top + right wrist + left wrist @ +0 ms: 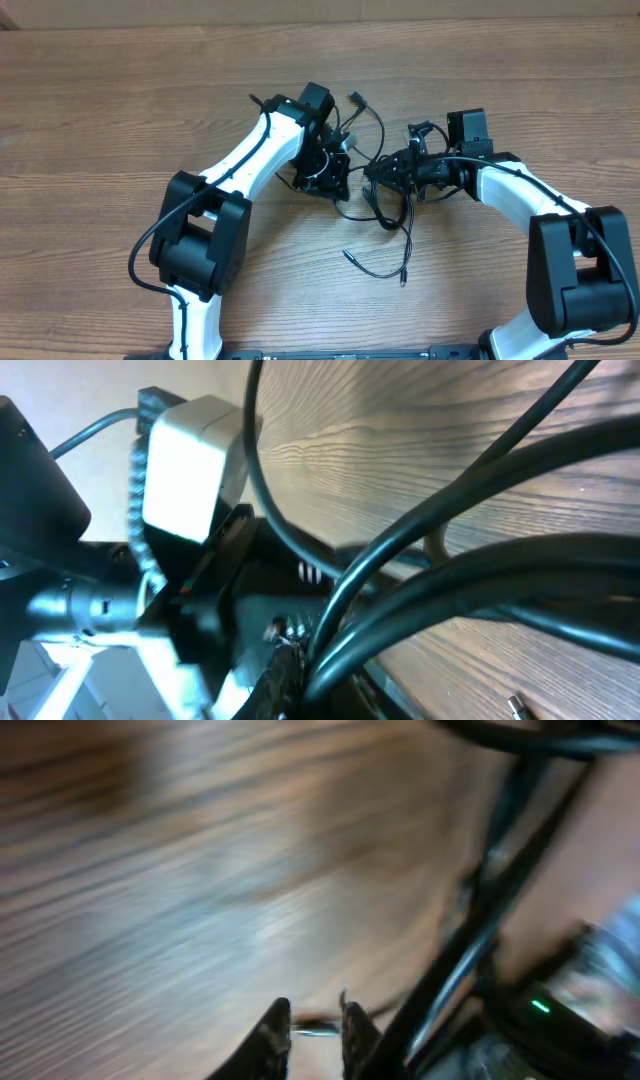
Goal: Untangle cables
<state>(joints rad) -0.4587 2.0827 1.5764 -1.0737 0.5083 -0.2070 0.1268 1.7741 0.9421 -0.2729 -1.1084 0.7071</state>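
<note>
My right gripper moves down and slightly back next, to the wood (424,216) (455,665) beside the tangle, which lies below. There it releases the black cables it still holds above the table.
The cables (385,205) are thin black cords tangled at the table's middle, between my two grippers. Loose ends trail toward the front (403,275), and one plug end (356,98) points to the back. My left gripper (343,172) is at the tangle's left side. In the blurred left wrist view, the left gripper (315,1032) has its jaws drawn close on a thin silvery cable end (318,1031). My right gripper (378,174) is at the tangle's right side. In the right wrist view, the right gripper (310,680) is shut on the black cables (470,570), which fan out to the right.
The wooden table (120,100) lies under everything. The left arm's white wrist (185,460) is close in front of the right wrist camera. A silvery plug (515,707) lies on the wood near the right gripper. The two arms nearly touch over the tangle.
</note>
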